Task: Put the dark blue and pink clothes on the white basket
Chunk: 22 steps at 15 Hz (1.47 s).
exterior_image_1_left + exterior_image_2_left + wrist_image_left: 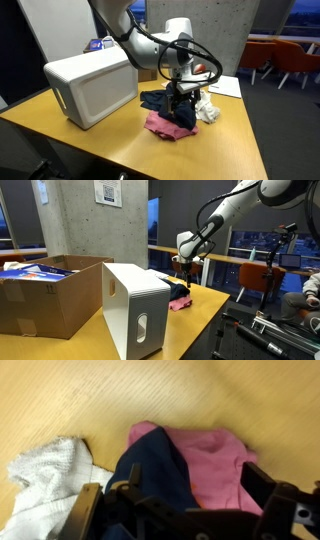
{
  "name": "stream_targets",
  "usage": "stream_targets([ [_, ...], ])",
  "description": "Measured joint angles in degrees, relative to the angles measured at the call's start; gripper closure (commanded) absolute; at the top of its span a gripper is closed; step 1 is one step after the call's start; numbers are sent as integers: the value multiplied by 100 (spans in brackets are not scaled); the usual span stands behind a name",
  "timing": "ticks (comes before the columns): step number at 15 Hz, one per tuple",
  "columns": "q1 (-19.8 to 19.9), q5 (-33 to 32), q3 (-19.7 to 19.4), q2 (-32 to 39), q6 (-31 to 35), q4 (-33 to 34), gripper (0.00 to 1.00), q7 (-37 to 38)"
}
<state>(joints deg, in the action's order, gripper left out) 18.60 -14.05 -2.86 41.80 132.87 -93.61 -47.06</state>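
Note:
The gripper should come down next onto the dark blue cloth's overlapping end [158, 466], easing left in the wrist view, because that end of the dark blue cloth lies on top of the pink cloth [210, 455].
On the wooden table the pink cloth [210, 455] lies crumpled, with the dark blue cloth [150, 470] overlapping its left side. In an exterior view the dark blue cloth [160, 101] lies behind the pink one [162, 125]. In the wrist view my gripper [194, 473] hangs just above both, open, its two fingers spread either side of the pink fabric with nothing gripped. The white basket [90, 85] stands on the table beside the clothes and also shows as a white basket [135, 305] in front of the pink cloth [180, 304]. My gripper [181, 97] points straight down.
A white cloth [50, 485] lies right next to the dark blue one, also seen as a white cloth [207, 108]. A brown cardboard box [45, 295] with items stands beyond the basket. Sheets of paper [225, 86] lie on the table behind. Chairs and a concrete pillar stand around.

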Motion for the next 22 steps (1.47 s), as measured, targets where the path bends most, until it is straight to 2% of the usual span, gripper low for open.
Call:
stream_targets([
  [4,-105,-406,-292,148,545,-61,0,156],
  [9,-205,-606,-417,424,1444,-61,0,495],
  [10,-220,-609,-429,485,1587,-60,25,539],
  [11,-238,-612,-442,543,1709,-60,26,587],
  [12,-252,-613,-452,596,1834,-58,32,640],
  [13,-262,-614,-459,641,1951,-58,42,688],
  [20,-272,-614,-502,685,2288,-60,93,915],
  [21,-279,-614,-518,684,2320,-59,99,945],
  [22,-289,-614,-539,680,2350,-59,100,974],
])
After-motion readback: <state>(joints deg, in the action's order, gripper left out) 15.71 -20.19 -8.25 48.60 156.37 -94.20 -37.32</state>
